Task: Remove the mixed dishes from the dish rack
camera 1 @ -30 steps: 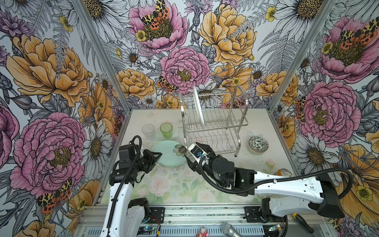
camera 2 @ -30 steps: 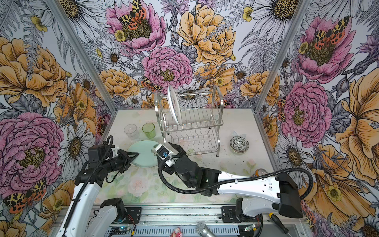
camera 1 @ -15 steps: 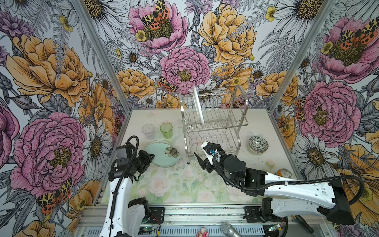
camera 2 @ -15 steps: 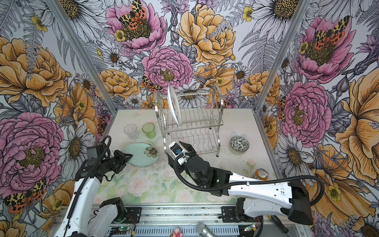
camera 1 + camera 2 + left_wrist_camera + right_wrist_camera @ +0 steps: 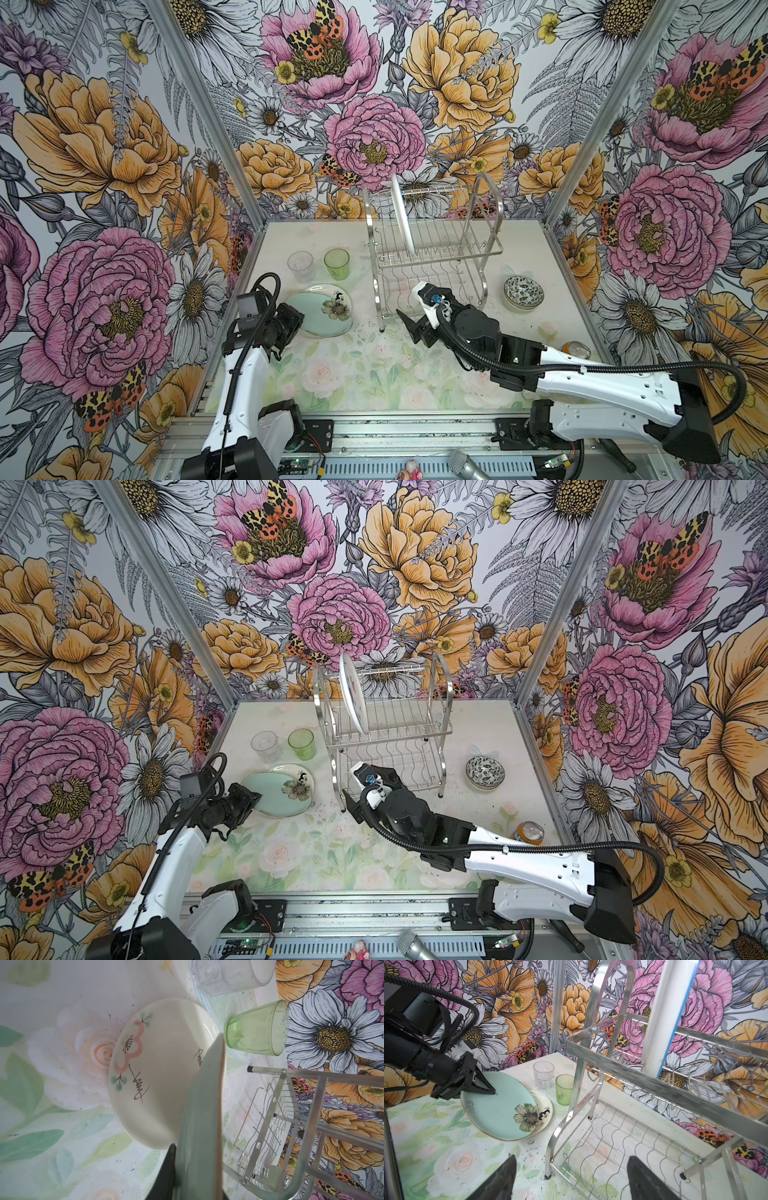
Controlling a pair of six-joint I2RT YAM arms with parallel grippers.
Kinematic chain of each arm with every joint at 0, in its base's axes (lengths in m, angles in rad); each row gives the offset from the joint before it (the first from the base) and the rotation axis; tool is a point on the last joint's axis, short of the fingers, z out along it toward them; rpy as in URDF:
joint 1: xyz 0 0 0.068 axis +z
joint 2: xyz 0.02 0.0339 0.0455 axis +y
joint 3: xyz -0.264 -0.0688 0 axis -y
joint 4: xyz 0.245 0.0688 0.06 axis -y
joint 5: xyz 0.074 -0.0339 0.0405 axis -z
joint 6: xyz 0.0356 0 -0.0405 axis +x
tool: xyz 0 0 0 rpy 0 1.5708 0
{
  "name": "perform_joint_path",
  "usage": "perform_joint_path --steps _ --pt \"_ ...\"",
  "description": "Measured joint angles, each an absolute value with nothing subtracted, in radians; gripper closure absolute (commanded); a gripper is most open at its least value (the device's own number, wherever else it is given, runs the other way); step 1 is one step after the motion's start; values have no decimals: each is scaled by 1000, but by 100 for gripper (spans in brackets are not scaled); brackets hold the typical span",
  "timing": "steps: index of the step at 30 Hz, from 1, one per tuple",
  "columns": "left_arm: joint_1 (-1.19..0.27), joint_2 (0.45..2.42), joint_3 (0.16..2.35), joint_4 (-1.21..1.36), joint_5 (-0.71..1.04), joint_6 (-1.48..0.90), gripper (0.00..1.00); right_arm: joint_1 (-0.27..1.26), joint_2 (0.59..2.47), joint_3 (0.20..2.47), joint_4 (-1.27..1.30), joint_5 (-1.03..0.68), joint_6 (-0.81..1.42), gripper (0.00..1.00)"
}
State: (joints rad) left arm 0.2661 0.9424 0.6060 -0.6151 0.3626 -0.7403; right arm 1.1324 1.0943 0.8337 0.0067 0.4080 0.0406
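The cream plate [image 5: 329, 289] [image 5: 158, 1076] lies below my left gripper, so the gripper next lowers the tilted aqua plate's raised rim toward it and releases the aqua plate.
The chrome dish rack [image 5: 432, 249] [image 5: 386, 729] [image 5: 612, 1064] stands at the back of the table, with a white plate [image 5: 403, 216] [image 5: 352, 696] [image 5: 662, 1022] upright in its upper shelf. Left of it, a pale aqua plate [image 5: 320, 311] [image 5: 496, 1109] [image 5: 201, 1126] leans tilted on a cream plate [image 5: 158, 1076] [image 5: 545, 1113]. My left gripper [image 5: 297, 322] [image 5: 253, 800] [image 5: 197, 1167] is shut on the aqua plate's near rim. My right gripper [image 5: 409, 316] [image 5: 572, 1157] stands open and empty before the rack's front left leg, facing the lower shelf.
A clear tumbler [image 5: 300, 264] and a green tumbler [image 5: 336, 262] stand upright behind the plates. A black-white patterned bowl [image 5: 523, 291] sits stacked on others right of the rack. A drink can [image 5: 528, 833] stands near the right wall.
My right gripper has left the aqua plate, swung right to the rack's front and opened wider. The left gripper keeps its hold on the plate's rim.
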Motion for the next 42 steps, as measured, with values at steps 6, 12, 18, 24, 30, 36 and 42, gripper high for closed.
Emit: perform_joint_path --steps 6,12,18,24,30,36,42 --pt "266 972 588 -561 332 -737 100 1103 1097 826 -17 328 91 14" --pt "266 1012 583 -521 321 -725 100 1093 1102 826 -20 304 108 14" --pt "270 1043 575 -499 310 -722 89 1092 1119 826 -22 292 123 14" --pt "270 1079 575 -464 311 -721 60 1091 1131 823 -37 275 144 14" --pt "272 1115 575 -466 301 -713 57 1082 1131 815 -42 275 155 15" --pt "272 1115 575 -469 293 -704 37 1072 1130 802 -45 274 162 15" --pt "270 1115 588 -490 260 -696 1 1072 1119 784 -47 275 168 15"
